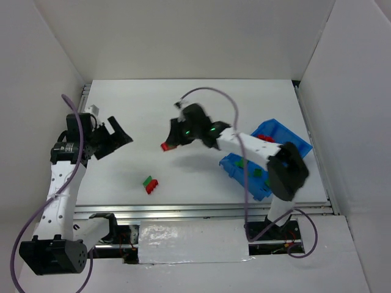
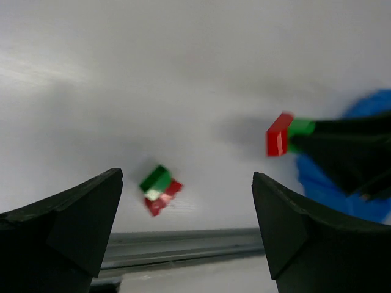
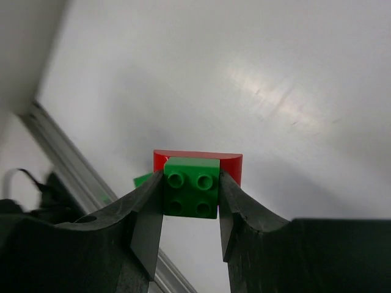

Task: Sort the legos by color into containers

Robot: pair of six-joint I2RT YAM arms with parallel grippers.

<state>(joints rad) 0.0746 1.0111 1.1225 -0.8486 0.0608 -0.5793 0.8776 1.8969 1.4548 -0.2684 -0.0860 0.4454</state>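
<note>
Next, my right gripper should carry the green lego to the right in the top view, over the near section of the container holding green legos, and release it.
My right gripper (image 3: 190, 190) is shut on a green lego (image 3: 191, 183) that is stuck to a red lego (image 3: 232, 163). From above, the pair (image 1: 165, 146) hangs over the middle of the table. A second joined red and green lego pair (image 1: 151, 184) lies on the table nearer the front edge and also shows in the left wrist view (image 2: 159, 190). The blue bin (image 1: 287, 139) sits at the right, partly hidden by the right arm, with red legos (image 1: 264, 138) in the far compartment and green legos (image 1: 258, 173) in the near one. My left gripper (image 1: 116, 138) stands open and empty at the left.
White walls enclose the table on three sides. A metal rail (image 1: 201, 210) runs along the front edge. The right arm's cable (image 1: 211, 91) loops above the table's middle.
</note>
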